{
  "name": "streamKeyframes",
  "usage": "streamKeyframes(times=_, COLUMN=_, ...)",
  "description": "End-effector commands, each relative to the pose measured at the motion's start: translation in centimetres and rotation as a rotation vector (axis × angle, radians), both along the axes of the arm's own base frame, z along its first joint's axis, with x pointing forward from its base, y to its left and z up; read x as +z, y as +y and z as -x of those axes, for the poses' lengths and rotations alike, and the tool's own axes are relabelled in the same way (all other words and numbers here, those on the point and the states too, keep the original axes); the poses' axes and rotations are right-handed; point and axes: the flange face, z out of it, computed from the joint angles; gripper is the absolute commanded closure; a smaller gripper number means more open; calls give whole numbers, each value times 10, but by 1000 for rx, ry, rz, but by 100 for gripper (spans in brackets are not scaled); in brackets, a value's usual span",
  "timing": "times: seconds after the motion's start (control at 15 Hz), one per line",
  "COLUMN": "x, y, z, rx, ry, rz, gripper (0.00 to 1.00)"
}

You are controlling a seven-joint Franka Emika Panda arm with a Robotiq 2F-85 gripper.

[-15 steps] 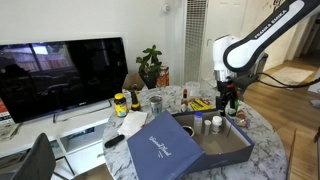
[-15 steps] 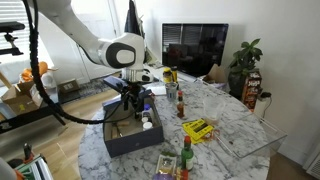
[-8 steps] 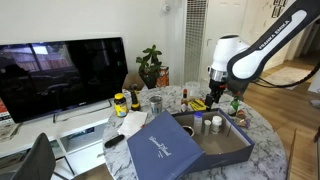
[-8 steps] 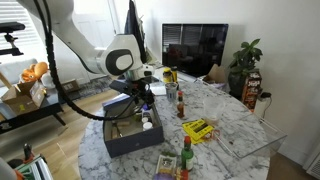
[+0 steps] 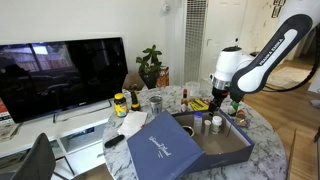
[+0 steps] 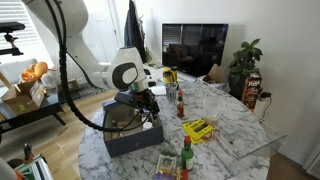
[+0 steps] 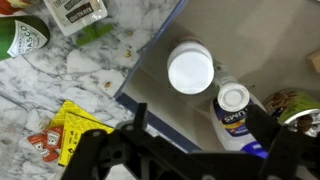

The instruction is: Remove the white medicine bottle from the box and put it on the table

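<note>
The white medicine bottle stands below my fingers, toward the wrist view's upper edge. My gripper moves over the bottle's round top next, then lowers.
In the wrist view the white medicine bottle [image 7: 190,68] stands upright inside the box [image 7: 150,70], near its navy edge, seen from above as a plain white round top. A second bottle with a blue label [image 7: 235,110] is right beside it. My gripper [image 7: 200,135] is open, above the box interior. Its fingers straddle the space just below the white bottle, and the right finger is next to the blue-labelled bottle. In both exterior views the gripper [image 5: 222,102] [image 6: 143,108] hangs low over the navy box [image 5: 225,150] [image 6: 125,145], whose lid [image 5: 160,145] lies open on the marble table [image 5: 262,130] [image 6: 235,120].
A yellow packet [image 7: 65,135] [image 6: 197,128] and a green bottle [image 7: 20,38] lie on the table beside the box. Sauce bottles [image 6: 182,103], a yellow-labelled jar [image 5: 120,104], a glass [image 5: 155,103] and more bottles [image 6: 186,152] crowd the tabletop. A TV [image 5: 60,75] stands behind.
The arm has come down and the gripper has dropped closer to the bottles in the box. The bottles and box have not moved.
</note>
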Motion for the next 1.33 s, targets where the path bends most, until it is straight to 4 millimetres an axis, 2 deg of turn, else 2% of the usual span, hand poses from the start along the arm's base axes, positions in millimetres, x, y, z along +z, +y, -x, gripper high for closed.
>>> streamKeyframes(times=0.0, x=-25, y=10, z=5, rx=28, ry=54, rz=-8, gripper=0)
streamKeyframes(times=0.07, x=-30, y=14, z=5, rx=38, ry=69, rz=-5, gripper=0)
streamKeyframes(times=0.2, x=-41, y=13, z=4, rx=24, ry=96, rz=39, gripper=12)
streamKeyframes(times=0.27, x=-43, y=11, z=3, rx=15, ry=90, rz=59, gripper=11)
streamKeyframes(times=0.47, x=-44, y=6, z=3, rx=-2, ry=88, rz=97, gripper=0)
streamKeyframes(times=0.53, x=-45, y=4, z=2, rx=-3, ry=89, rz=104, gripper=3)
streamKeyframes(times=0.6, x=-47, y=5, z=1, rx=4, ry=93, rz=105, gripper=19)
streamKeyframes(times=0.67, x=-49, y=7, z=0, rx=13, ry=101, rz=104, gripper=27)
streamKeyframes(times=0.73, x=-51, y=8, z=-1, rx=18, ry=106, rz=103, gripper=31)
streamKeyframes(times=1.07, x=-51, y=13, z=3, rx=53, ry=148, rz=89, gripper=71)
streamKeyframes(times=1.2, x=-39, y=17, z=8, rx=90, ry=137, rz=79, gripper=73)
streamKeyframes(times=1.27, x=-25, y=19, z=16, rx=110, ry=122, rz=82, gripper=73)
